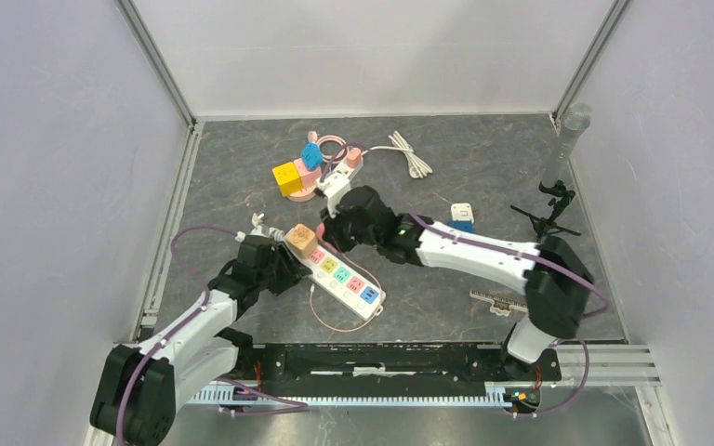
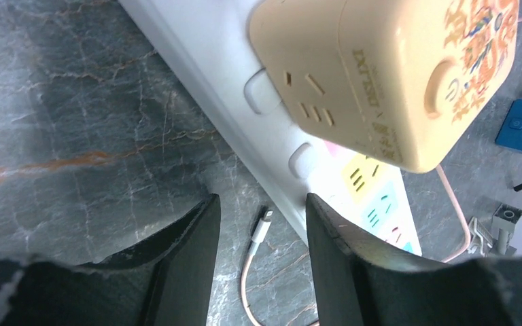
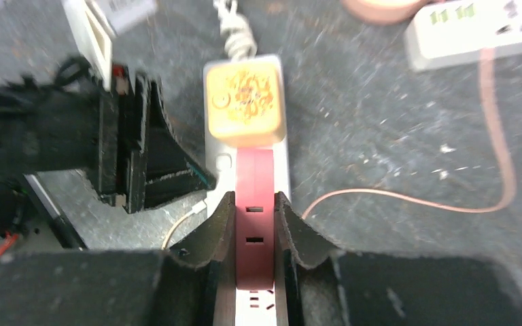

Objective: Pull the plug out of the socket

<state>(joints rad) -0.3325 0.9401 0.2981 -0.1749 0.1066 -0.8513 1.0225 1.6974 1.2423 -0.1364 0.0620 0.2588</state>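
I will next move the red plug in my right gripper away from the power strip, then down beside the blue adapter's near side, where bare table shows.
A white power strip [image 1: 346,279] with coloured sockets lies slantwise at the table's middle; it also shows in the right wrist view [image 3: 219,163] and the left wrist view [image 2: 204,61]. An orange cube adapter [image 1: 302,240] [image 3: 245,102] [image 2: 394,68] is plugged in at its far end. My right gripper [image 3: 255,207] [image 1: 333,229] is shut on a red plug [image 3: 255,224] just beside the cube, over the strip. The plug is no longer seated. My left gripper [image 2: 262,207] [image 1: 284,260] is open and empty, its right finger [image 2: 323,224] at the strip's left edge.
A thin pink cable with a white connector [image 2: 262,229] lies between my left fingers. A second strip [image 3: 476,30] with yellow and blue cubes [image 1: 290,177] sits at the back. Also there: a white cord [image 1: 409,153], a blue adapter [image 1: 462,219], a microphone stand [image 1: 558,200].
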